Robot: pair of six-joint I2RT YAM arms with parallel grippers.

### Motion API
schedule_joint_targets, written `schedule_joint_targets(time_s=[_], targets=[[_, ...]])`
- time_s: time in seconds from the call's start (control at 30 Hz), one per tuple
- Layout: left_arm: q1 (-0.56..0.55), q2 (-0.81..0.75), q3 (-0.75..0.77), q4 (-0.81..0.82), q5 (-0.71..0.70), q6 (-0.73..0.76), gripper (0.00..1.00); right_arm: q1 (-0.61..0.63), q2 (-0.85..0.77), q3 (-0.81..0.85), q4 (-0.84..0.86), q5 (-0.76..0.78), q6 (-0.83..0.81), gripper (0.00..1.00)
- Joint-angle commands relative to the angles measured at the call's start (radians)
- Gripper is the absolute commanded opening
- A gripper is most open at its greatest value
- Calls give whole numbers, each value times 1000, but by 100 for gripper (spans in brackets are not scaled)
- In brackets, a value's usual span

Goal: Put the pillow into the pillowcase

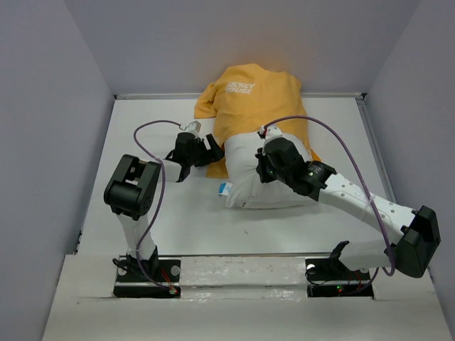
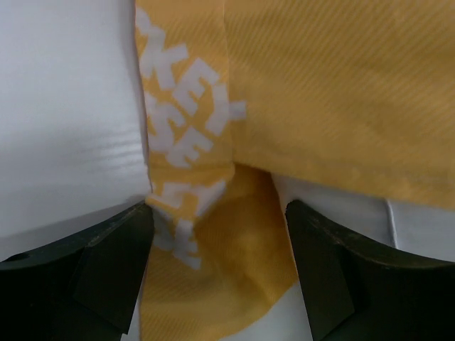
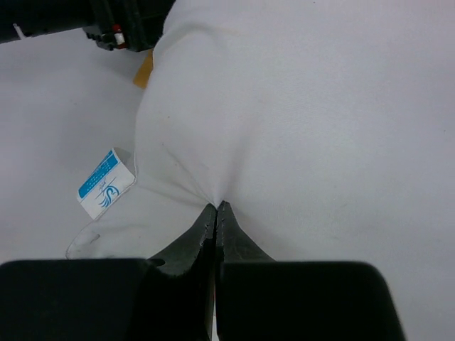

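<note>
My left gripper is low over the pillowcase's edge. It needs to move a little further outward and down and close its fingers on the lettered fold (image 1: 221, 150) (image 2: 207, 219).
The white pillow (image 1: 245, 181) lies mid-table with its far end inside the orange-yellow pillowcase (image 1: 256, 99), which bunches up against the back wall. Its blue-and-white tag (image 1: 225, 188) sticks out at the near left corner. My right gripper (image 1: 261, 167) sits on top of the pillow (image 3: 298, 106), jaws shut on a pinch of its fabric (image 3: 215, 207), with creases radiating from the tips; the tag (image 3: 105, 183) is to their left. My left gripper (image 1: 213, 150) is open at the pillowcase's left edge, and a lettered fold of the pillowcase (image 2: 213, 241) lies between its fingers (image 2: 106, 249).
Grey walls close in the white table (image 1: 142, 206) on the left, back and right. The left arm's wrist (image 3: 106, 21) shows just beyond the pillow's corner in the right wrist view. Cables loop above both arms.
</note>
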Motion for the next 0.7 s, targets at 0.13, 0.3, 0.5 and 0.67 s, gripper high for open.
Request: schedule_joint_targets(time_s=[0.13, 0.3, 0.5, 0.67], targets=[[-43, 194, 243, -102, -91, 61, 70, 0, -96, 18, 83, -91, -6, 0], [-43, 190, 280, -111, -172, 85, 0, 0, -96, 14, 98, -162, -4, 0], [-16, -134, -22, 64, -166, 46, 0, -23, -144, 18, 92, -178, -30, 18], [95, -359, -229, 135, -94, -80, 0, -171, -228, 47, 69, -263, -78, 75]])
